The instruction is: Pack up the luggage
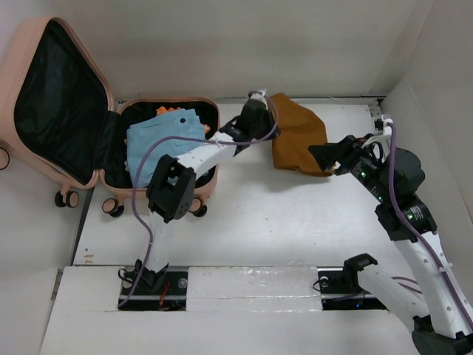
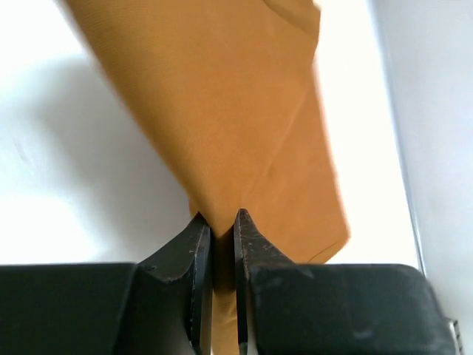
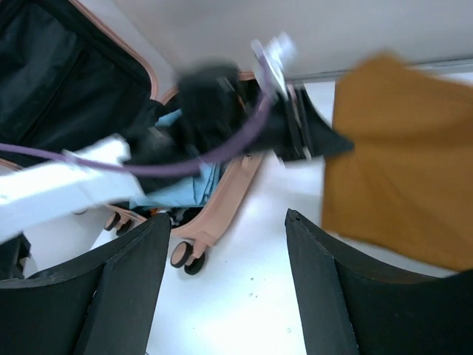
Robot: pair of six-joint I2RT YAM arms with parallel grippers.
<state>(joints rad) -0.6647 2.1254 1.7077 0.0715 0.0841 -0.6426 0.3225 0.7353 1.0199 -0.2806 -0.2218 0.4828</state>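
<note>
I will move the mustard-brown cloth with my left gripper next, to the left in the top view and over the light blue cloth (image 1: pixel 159 140), since the luggage is open there.
The pale peach-pink luggage (image 1: pixel 44 29) lies open at the far left, lid up, black lining showing. A light blue cloth (image 1: pixel 159 140) and something orange lie in its lower half. My left gripper (image 1: pixel 260 102) is shut on the left edge of a mustard-brown cloth (image 1: pixel 297 133) just right of the luggage; the cloth fills the left wrist view (image 2: pixel 236 118), pinched between the fingertips (image 2: pixel 222 218). My right gripper (image 1: pixel 325 157) is open and empty beside the cloth's right end. The right wrist view shows the luggage (image 3: pixel 229 200), the cloth (image 3: pixel 403 163) and the left arm.
The table is white with walls at the back and right. The luggage's caster wheels (image 1: pixel 114 208) stand on the table's left edge. A white fitting (image 1: pixel 378 117) sits at the far right corner.
</note>
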